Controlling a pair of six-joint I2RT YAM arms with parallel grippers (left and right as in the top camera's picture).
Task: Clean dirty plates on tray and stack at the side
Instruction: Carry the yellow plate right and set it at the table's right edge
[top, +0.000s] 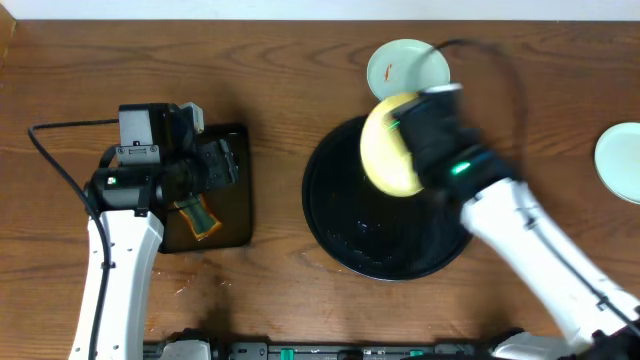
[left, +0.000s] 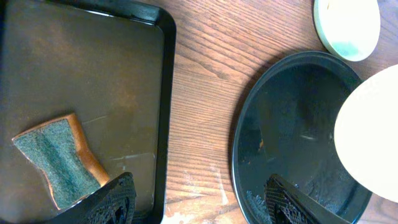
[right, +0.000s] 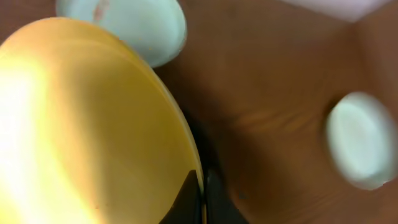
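Observation:
My right gripper swings to the right in the overhead view next, then lowers the yellow plate onto a smear-free mint-green plate (right: 360, 140).
My right gripper (top: 412, 140) is shut on the rim of the yellow plate (top: 388, 146) and holds it tilted above the round black tray (top: 370, 235). The plate fills the left of the right wrist view (right: 87, 130), the fingers (right: 202, 196) pinching its edge. One mint-green plate (top: 407, 67) with red smears lies on the wood behind the tray; it also shows in the left wrist view (left: 347, 26). A second mint-green plate (top: 622, 162) lies at the far right on the table. My left gripper (left: 199, 199) is open and empty, above the rectangular black tray, near its right edge.
A rectangular black tray (top: 235, 215) at the left holds a green and orange sponge (top: 196, 217), also visible in the left wrist view (left: 59, 158). The round tray (left: 292, 124) carries wet streaks and no plates. A cable runs along the left arm.

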